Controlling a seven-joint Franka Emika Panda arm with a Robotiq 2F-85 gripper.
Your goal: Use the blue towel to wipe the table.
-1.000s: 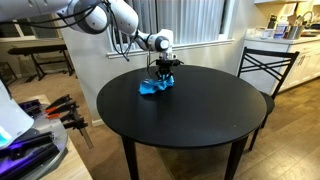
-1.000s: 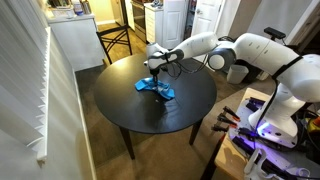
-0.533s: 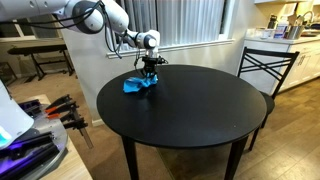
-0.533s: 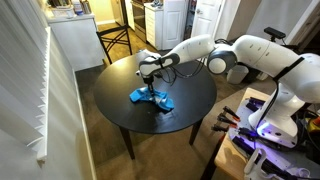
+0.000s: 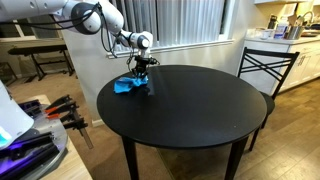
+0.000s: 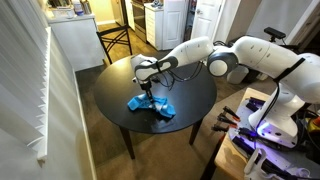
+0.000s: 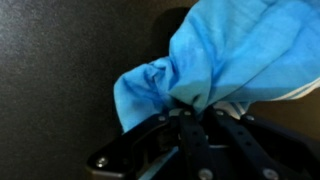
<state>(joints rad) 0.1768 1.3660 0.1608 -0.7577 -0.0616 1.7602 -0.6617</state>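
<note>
Across the bare black table toward the white counter, then partway in reverse, my gripper should sweep the towel [image 5: 128, 86], since that part of the table lies clear, and then release the towel's fold.
The blue towel [image 5: 128, 86] lies crumpled on the round black table [image 5: 190, 110], near its left rim in this exterior view. In the other exterior view the towel [image 6: 150, 104] sits near the middle of the table [image 6: 190, 85]. My gripper [image 5: 141, 76] points down at a slant onto the towel and is shut on a bunched fold of it; it also shows in an exterior view [image 6: 149, 92]. In the wrist view the towel [image 7: 215, 55] fills the upper right, pinched between the black fingers [image 7: 190, 130] of my gripper [image 7: 188, 108].
A black metal chair [image 5: 265, 68] stands at the table's far right side. A white counter [image 5: 300, 50] with items is behind it. A workbench with tools [image 5: 40, 125] is at the left. In the other exterior view the same chair [image 6: 115, 40] stands beyond the table.
My gripper has dragged the towel across the tabletop, leftward in one exterior view and toward the table's rim, staying shut on it throughout.
</note>
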